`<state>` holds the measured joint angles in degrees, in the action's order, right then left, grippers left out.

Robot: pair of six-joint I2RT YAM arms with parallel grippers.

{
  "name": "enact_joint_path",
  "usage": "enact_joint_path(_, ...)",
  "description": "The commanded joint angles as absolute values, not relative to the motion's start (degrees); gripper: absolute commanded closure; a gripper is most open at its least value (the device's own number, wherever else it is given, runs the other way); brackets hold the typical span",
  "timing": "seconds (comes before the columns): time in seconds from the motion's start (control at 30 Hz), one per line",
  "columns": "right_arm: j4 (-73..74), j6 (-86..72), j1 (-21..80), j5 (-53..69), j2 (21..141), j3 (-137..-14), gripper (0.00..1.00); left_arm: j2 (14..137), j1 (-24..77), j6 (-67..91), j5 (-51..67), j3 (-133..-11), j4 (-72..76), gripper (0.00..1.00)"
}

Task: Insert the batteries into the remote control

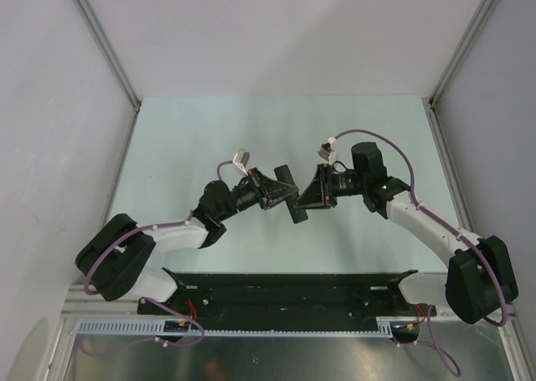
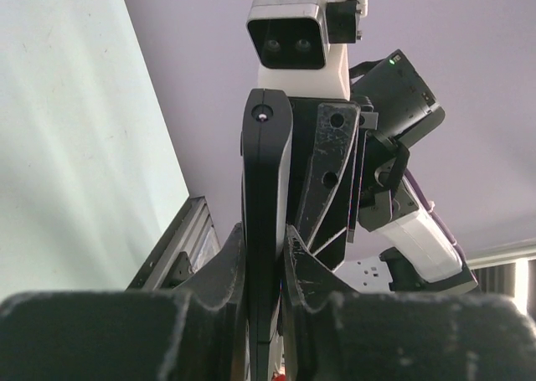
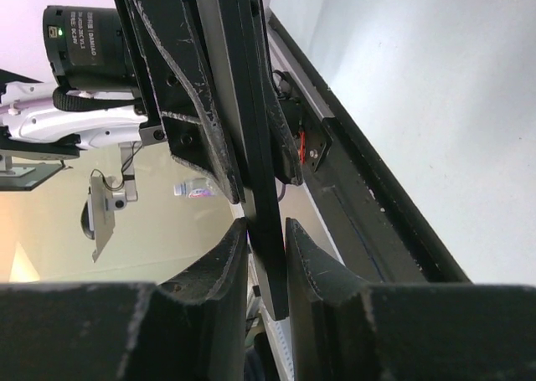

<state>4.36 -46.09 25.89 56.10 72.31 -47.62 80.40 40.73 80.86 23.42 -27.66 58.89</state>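
Observation:
The remote (image 2: 266,172) will next go down and to the left in the top view with my left gripper, whose fingers will turn downward. I will release it on the tabletop, because that spot is clear.
The remote control (image 1: 291,194), a slim black bar, is held in the air over the middle of the table between both grippers. My left gripper (image 1: 273,192) is shut on it from the left and my right gripper (image 1: 310,197) from the right. In the left wrist view the remote (image 2: 266,172) stands edge-on and upright between the pinching fingers of the left gripper (image 2: 265,268). In the right wrist view the remote (image 3: 251,121) runs up from the right gripper (image 3: 266,243), with the left gripper's fingers (image 3: 188,121) clamped higher up. The batteries are not in view.
The pale green table top (image 1: 251,130) lies below the arms. A black base rail (image 1: 285,285) runs along the near edge. White walls with aluminium posts (image 1: 109,54) close in the left, right and back.

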Motion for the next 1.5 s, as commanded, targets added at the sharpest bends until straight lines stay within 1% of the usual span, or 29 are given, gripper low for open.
enact_joint_path(0.0,-4.9,-48.2,24.6,45.8,73.8,-48.3,1.0,77.4,47.5,81.1,33.3,-27.0,63.1,1.0)
enact_joint_path(0.4,-7.7,-49.7,24.0,46.5,74.8,-48.5,1.0,76.9,49.5,80.5,32.6,-25.8,62.8,1.0)
enact_joint_path(0.43,-7.8,-49.7,24.0,46.9,74.6,-48.5,0.98,77.0,49.3,80.3,32.6,-25.9,62.5,1.0)
enact_joint_path(0.47,-7.6,-49.6,24.2,47.1,74.2,-48.5,0.85,77.3,49.1,80.2,32.4,-26.1,62.3,1.0)
enact_joint_path(0.53,-6.5,-49.0,24.0,47.5,72.7,-48.7,0.69,78.0,48.1,80.0,32.7,-26.5,62.3,1.0)
enact_joint_path(0.57,-5.6,-48.3,24.0,47.8,72.0,-48.8,0.57,78.2,47.6,79.9,32.7,-26.7,62.2,1.0)
enact_joint_path(0.63,-2.4,-47.2,24.0,47.7,69.8,-49.1,0.48,79.1,45.6,79.9,33.2,-27.4,62.1,1.0)
enact_joint_path(0.67,-1.2,-46.6,23.9,47.6,69.1,-49.5,0.42,79.3,44.8,79.7,33.4,-27.6,62.1,1.0)
enact_joint_path(0.73,2.6,-45.4,23.5,47.5,66.9,-49.7,0.37,79.5,42.5,79.5,33.9,-28.4,61.9,1.0)
enact_joint_path(0.77,3.5,-45.2,23.1,47.4,66.3,-49.8,0.32,79.6,41.8,79.5,34.0,-28.7,61.7,1.0)
enact_joint_path(0.87,9.6,-42.6,22.0,45.6,63.1,-50.4,0.25,79.5,39.2,78.5,34.5,-29.7,60.5,1.0)
enact_joint_path(0.9,11.7,-40.5,21.8,44.2,62.3,-50.6,0.25,79.4,37.9,78.0,34.6,-30.0,59.7,1.0)
enact_joint_path(1.0,19.1,-37.2,21.9,34.8,58.0,-50.9,0.24,77.8,35.3,73.1,33.7,-31.5,51.2,1.0)
enact_joint_path(1.03,21.0,-35.4,22.1,29.3,57.1,-50.9,0.24,76.2,34.7,66.9,31.0,-34.3,39.4,1.0)
enact_joint_path(1.1,25.6,-34.1,23.9,23.8,55.5,-50.9,0.25,74.8,34.8,57.8,25.0,-39.2,23.7,1.0)
enact_joint_path(1.13,26.9,-33.1,24.7,18.9,55.0,-51.0,0.26,74.6,35.1,50.2,20.3,-44.8,9.4,1.0)
enact_joint_path(1.17,28.7,-32.4,25.7,16.7,54.7,-50.9,0.27,75.2,35.4,47.2,12.3,-47.5,3.7,1.0)
enact_joint_path(1.2,29.6,-32.2,26.6,14.3,54.5,-50.9,0.27,75.8,36.0,45.0,7.3,-50.0,-1.8,1.0)
enact_joint_path(1.23,30.4,-32.0,28.6,9.9,54.4,-51.0,0.28,76.8,36.1,42.3,3.6,-54.2,-10.3,1.0)
enact_joint_path(1.27,31.4,-31.4,29.6,8.0,54.1,-51.1,0.29,79.2,36.1,41.3,-3.4,-56.2,-13.9,1.0)
enact_joint_path(1.33,32.2,-31.1,32.6,3.1,54.0,-51.1,0.29,82.4,36.4,38.3,-9.6,-61.8,-23.2,1.0)
enact_joint_path(1.37,32.9,-31.0,33.4,1.6,53.9,-51.0,0.29,83.8,36.6,37.4,-15.8,-63.4,-25.6,1.0)
enact_joint_path(1.47,34.3,-30.8,36.3,-3.5,53.9,-51.1,0.3,91.0,36.7,34.5,-23.4,-68.4,-33.3,1.0)
